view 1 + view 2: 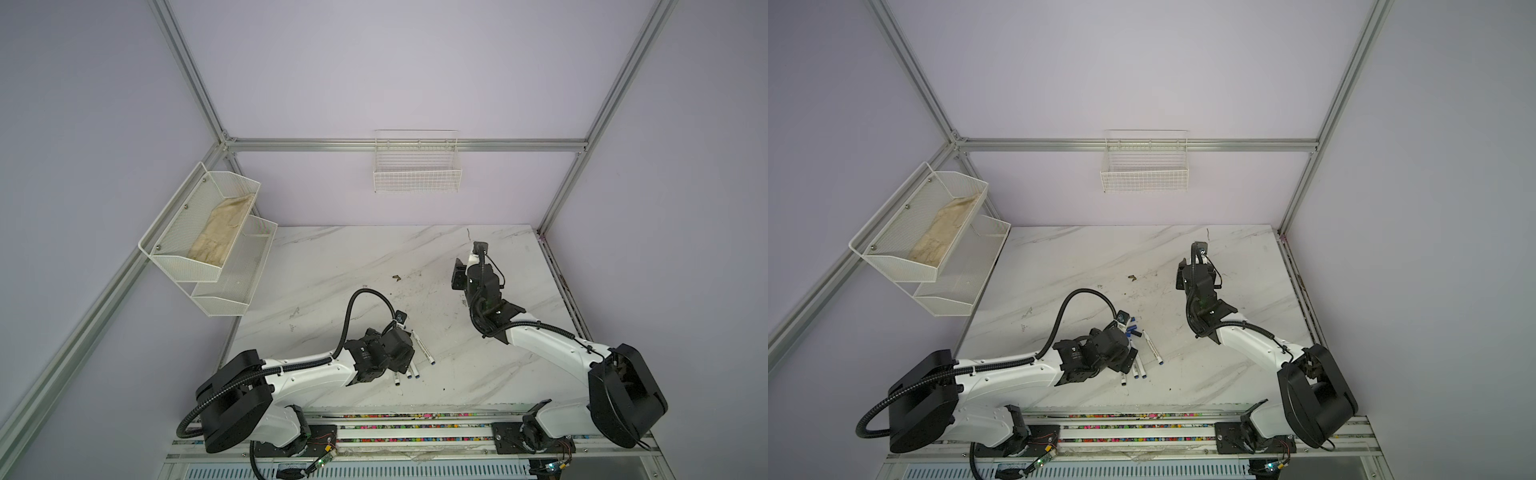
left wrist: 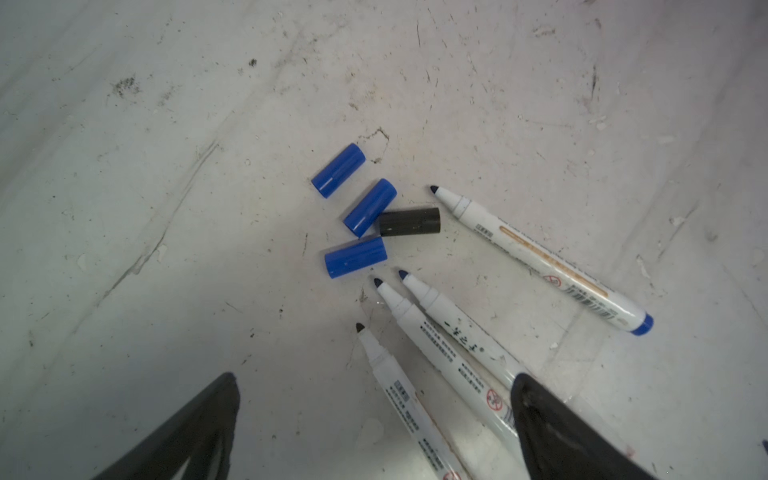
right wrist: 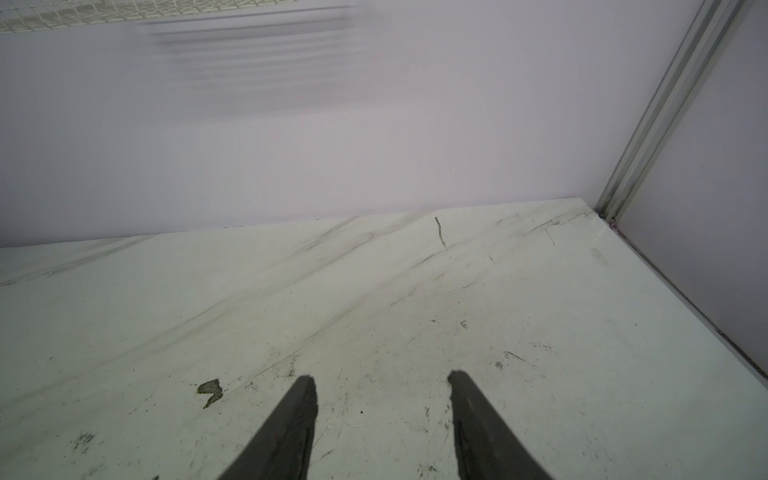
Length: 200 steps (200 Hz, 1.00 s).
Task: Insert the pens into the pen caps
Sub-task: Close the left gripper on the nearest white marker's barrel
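Note:
Next, my left gripper descends onto the black-tipped pen and closes on its white body [image 2: 412,414], since it lies between my open fingers with a gap to the blue-tipped pens.
Several uncapped white pens lie on the marble table [image 2: 166,208]. One blue-ended pen [image 2: 540,257] lies apart. Two blue-tipped pens [image 2: 459,332] [image 2: 428,345] and a black-tipped pen [image 2: 390,382] lie side by side. Three blue pen caps [image 2: 338,169] [image 2: 370,207] [image 2: 355,256] and a black cap [image 2: 409,221] lie loose just past the pen tips. My left gripper [image 2: 374,380] hovers open over the three pens, the black-tipped one between its fingers, untouched. In both top views the left wrist [image 1: 390,349] [image 1: 1104,349] covers most of the pens. My right gripper [image 3: 380,378] is open and empty over bare table, far from them.
A white wire basket [image 1: 417,174] hangs on the back wall. A two-tier mesh shelf [image 1: 208,232] holding a cloth is mounted on the left. A small dark scrap [image 3: 211,390] lies by the right gripper. The frame post [image 3: 656,124] marks the back right corner.

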Motion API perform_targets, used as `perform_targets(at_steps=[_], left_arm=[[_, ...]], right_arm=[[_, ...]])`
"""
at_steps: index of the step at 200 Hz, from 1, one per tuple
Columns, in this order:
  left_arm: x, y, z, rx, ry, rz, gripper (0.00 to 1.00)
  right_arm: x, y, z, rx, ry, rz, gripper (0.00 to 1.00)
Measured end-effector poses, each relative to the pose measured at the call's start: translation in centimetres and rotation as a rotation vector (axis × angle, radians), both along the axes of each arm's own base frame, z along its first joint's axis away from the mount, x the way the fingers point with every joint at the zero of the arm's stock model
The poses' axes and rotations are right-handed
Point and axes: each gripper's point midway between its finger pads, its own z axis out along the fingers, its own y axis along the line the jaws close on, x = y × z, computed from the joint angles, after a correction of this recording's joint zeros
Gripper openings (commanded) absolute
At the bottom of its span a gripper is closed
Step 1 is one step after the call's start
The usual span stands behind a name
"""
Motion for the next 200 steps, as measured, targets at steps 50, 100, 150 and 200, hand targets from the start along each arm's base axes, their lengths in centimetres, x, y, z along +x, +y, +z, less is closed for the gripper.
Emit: perform_targets(at_steps=[50,100,150,200], left_arm=[[-1.2,0.2,-2.5,0.075,0.086,-0.011,1.00],[-1.7,0.1,-1.8,0.026,0.110,0.005,1.00],[-1.7,-0.2,0.5,-0.079,0.094,0.050,0.87],[-2.1,0.2,-0.2,-0.075,0.133,0.075,0.82]], right_arm=[[-0.2,0.5,0.0,-0.007,0.000,0.014,0.54],[-0.3,0.7,0.0,-0.008,0.001,0.018,0.54],[-0.3,0.8,-0.4,-0.015,0.012,0.020,0.54],[-0.1,1.1,-1.5,-0.033,0.039,0.025,0.54]])
